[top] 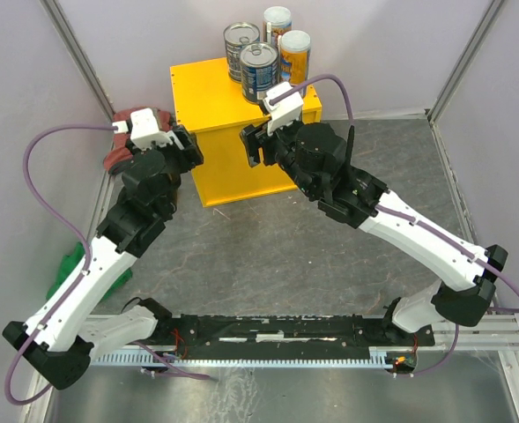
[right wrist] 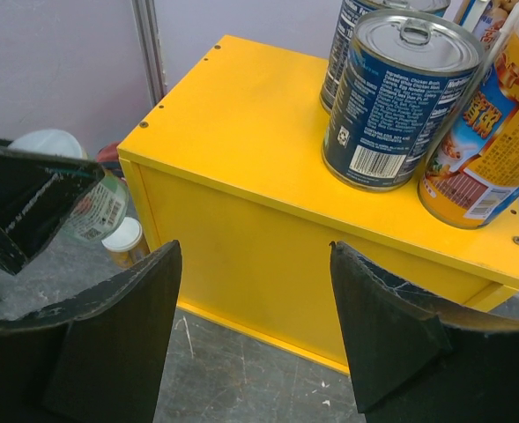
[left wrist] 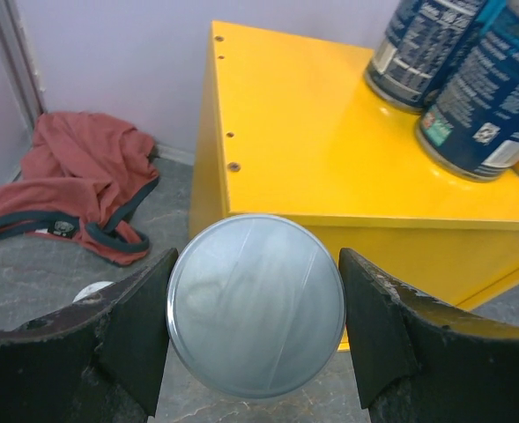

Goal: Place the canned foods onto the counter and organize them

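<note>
The pale-lidded can should go up and outward over the counter's front edge next, lifted by my left gripper, which will then let go of it on the bare counter top beside the rear blue tin.
The yellow counter [top: 213,97] stands at the back. On its top are two silver-topped blue tins [top: 259,69] and two orange white-lidded cans [top: 294,53]. My left gripper [left wrist: 255,322] is shut on a short pale-lidded can [left wrist: 255,304], held up beside the counter's [left wrist: 329,150] left front corner, about level with its top. The gripper [top: 189,150] hides that can from above. My right gripper [right wrist: 255,308] is open and empty, facing the counter's front wall [right wrist: 268,256]; it also shows from above [top: 257,141]. Another short white-lidded can [right wrist: 122,236] stands on the floor left of the counter.
A red cloth [left wrist: 74,185] lies on the floor against the left wall, behind the left gripper. A green cloth [top: 72,264] lies by the left arm. Walls close in left, right and behind the counter. The grey floor [top: 268,247] spreads in front.
</note>
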You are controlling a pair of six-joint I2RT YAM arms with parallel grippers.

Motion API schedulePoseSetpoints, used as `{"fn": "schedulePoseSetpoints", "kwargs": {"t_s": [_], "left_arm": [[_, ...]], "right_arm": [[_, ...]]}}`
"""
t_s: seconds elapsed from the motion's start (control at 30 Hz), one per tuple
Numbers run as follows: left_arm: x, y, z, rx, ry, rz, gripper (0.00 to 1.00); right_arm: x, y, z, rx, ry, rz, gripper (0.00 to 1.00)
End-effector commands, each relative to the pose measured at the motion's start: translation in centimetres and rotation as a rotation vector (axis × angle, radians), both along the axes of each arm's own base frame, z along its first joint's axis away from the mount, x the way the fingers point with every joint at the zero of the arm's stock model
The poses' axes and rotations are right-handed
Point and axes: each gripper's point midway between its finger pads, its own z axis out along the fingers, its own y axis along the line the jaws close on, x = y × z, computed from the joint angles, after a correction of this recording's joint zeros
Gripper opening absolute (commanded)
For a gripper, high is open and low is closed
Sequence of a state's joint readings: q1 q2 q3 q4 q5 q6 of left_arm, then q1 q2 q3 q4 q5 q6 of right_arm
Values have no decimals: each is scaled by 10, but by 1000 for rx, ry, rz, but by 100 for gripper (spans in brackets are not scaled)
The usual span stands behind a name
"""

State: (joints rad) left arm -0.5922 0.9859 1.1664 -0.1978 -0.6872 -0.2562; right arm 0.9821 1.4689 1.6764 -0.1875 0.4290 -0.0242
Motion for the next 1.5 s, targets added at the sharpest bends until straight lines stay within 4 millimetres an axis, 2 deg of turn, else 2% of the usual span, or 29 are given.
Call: {"fn": "schedulePoseSetpoints", "kwargs": {"t_s": [0.0, 0.2, 0.37, 0.47, 0.7, 0.97, 1.07, 1.3, 1.47], "left_arm": [[-4, -9, 60, 1, -121, -52, 3], [1, -22, 86, 33, -149, -79, 3], [11, -32, 100, 64, -156, -86, 3], [18, -35, 104, 81, -156, -76, 3], [38, -46, 107, 134, -147, -62, 3], [69, -65, 110, 170, -122, -57, 3], [82, -62, 113, 163, -114, -41, 3], [110, -40, 115, 109, -104, -14, 3], [129, -34, 118, 69, -94, -66, 3]], "right_arm": [[-10, -16, 32, 69, -62, -13, 76], [-10, -18, 34, 71, -67, -16, 76], [-11, -25, 33, 81, -81, -29, 77], [-7, -21, 29, 70, -74, -27, 77], [-6, -17, 34, 76, -72, -11, 77], [-11, -26, 31, 89, -65, -19, 77], [-12, -29, 30, 92, -65, -21, 77], [-13, -30, 28, 86, -66, -17, 77], [-12, -28, 27, 91, -64, -8, 77]]}}
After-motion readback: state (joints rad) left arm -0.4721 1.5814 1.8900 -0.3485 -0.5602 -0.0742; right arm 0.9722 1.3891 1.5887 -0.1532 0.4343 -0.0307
